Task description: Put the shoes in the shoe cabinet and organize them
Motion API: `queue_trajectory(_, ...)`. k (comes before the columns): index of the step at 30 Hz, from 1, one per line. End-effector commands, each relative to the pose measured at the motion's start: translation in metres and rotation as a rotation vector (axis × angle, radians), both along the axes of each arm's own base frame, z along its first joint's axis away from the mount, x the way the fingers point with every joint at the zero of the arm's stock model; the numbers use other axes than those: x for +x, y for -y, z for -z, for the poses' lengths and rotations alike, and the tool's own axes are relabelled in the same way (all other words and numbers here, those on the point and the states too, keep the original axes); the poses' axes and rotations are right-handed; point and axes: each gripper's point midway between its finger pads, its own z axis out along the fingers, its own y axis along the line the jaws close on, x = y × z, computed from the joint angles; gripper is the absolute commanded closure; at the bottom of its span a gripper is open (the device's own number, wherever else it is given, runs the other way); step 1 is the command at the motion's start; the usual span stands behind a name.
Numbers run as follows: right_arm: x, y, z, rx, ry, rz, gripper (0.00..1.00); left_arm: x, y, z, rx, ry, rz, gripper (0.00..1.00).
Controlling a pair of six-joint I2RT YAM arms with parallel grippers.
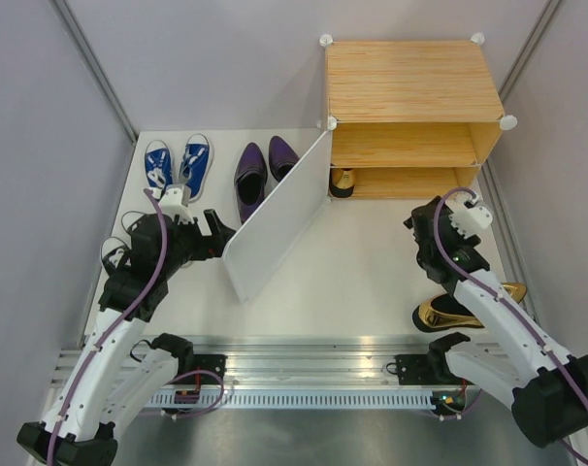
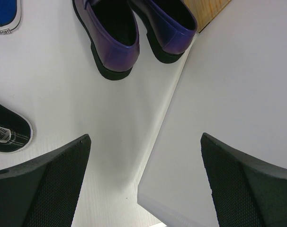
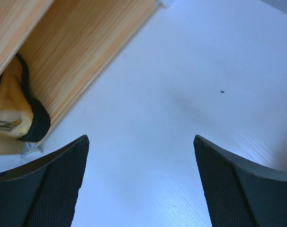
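Observation:
My right gripper moves back and down next, onto the cabinet-side rim of the gold shoe (image 1: 433,303) on the tabletop; its mate is already on the lower shelf.
The shoe cabinet (image 1: 410,92) stands at the back right, its white door (image 1: 275,218) swung out over the table. One gold shoe (image 1: 343,182) sits on the lower shelf and shows at the shelf edge (image 3: 11,111). Another gold shoe (image 1: 447,313) lies on the table under my right arm. Blue sneakers (image 1: 178,165) and purple dress shoes (image 1: 260,170) stand at the back left. The black shoes (image 1: 127,231) are mostly hidden under my left arm. My left gripper (image 1: 216,243) (image 2: 146,184) is open, with the door's free corner (image 2: 219,142) beside its fingers and nothing between them. My right gripper (image 1: 422,221) (image 3: 141,184) is open and holds nothing.
Grey walls close in the table on the left, back and right. The open door splits the table, with the purple shoes (image 2: 117,42) just behind it. A black shoe (image 2: 8,130) and a blue sneaker's edge (image 2: 4,19) lie left of my left fingers. The cabinet's wood side (image 3: 77,52) is close ahead of my right gripper.

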Motion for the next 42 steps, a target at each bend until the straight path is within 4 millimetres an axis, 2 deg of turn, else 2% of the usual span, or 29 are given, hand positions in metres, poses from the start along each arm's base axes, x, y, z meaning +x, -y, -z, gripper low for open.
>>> queue_trajectory(1, -0.041, 0.032, 0.002, -0.003, -0.1, 0.214, 0.05, 0.003, 0.0, -0.008, 0.014, 0.044, 0.011, 0.01)
queue_trajectory(8, -0.079, 0.039, 0.02, 0.025, -0.271, 0.312, 0.04, 0.005, 0.0, -0.004, 0.02, 0.031, 0.007, 0.01)
queue_trajectory(15, -0.096, 0.043, 0.001, 0.077, -0.253, 0.365, 0.05, 0.006, 0.001, -0.001, 0.022, 0.022, 0.009, 0.01)
queue_trajectory(23, -0.118, 0.035, 0.011, 0.209, -0.24, 0.366, 0.06, 0.007, 0.002, 0.002, 0.022, 0.011, 0.012, 0.01)
queue_trajectory(32, -0.129, 0.018, 0.038, 0.293, -0.315, 0.314, 0.09, 0.006, 0.005, 0.004, 0.027, 0.001, 0.02, 0.01)
queue_trajectory(35, -0.134, 0.017, 0.058, 0.293, -0.351, 0.317, 0.11, 0.006, 0.005, 0.005, 0.03, -0.001, 0.021, 0.01)
queue_trajectory(37, -0.13, 0.013, 0.067, 0.31, -0.346, 0.313, 0.12, 0.006, 0.006, 0.005, 0.031, -0.001, 0.024, 0.01)
queue_trajectory(38, -0.132, 0.013, 0.078, 0.308, -0.365, 0.315, 0.13, 0.006, 0.006, 0.005, 0.031, -0.001, 0.024, 0.01)
queue_trajectory(41, -0.128, 0.006, 0.094, 0.317, -0.388, 0.291, 0.31, 0.005, 0.007, 0.005, 0.032, -0.002, 0.028, 0.01)
queue_trajectory(42, -0.127, 0.005, 0.097, 0.315, -0.393, 0.285, 0.53, 0.005, 0.007, 0.006, 0.034, -0.002, 0.03, 0.01)
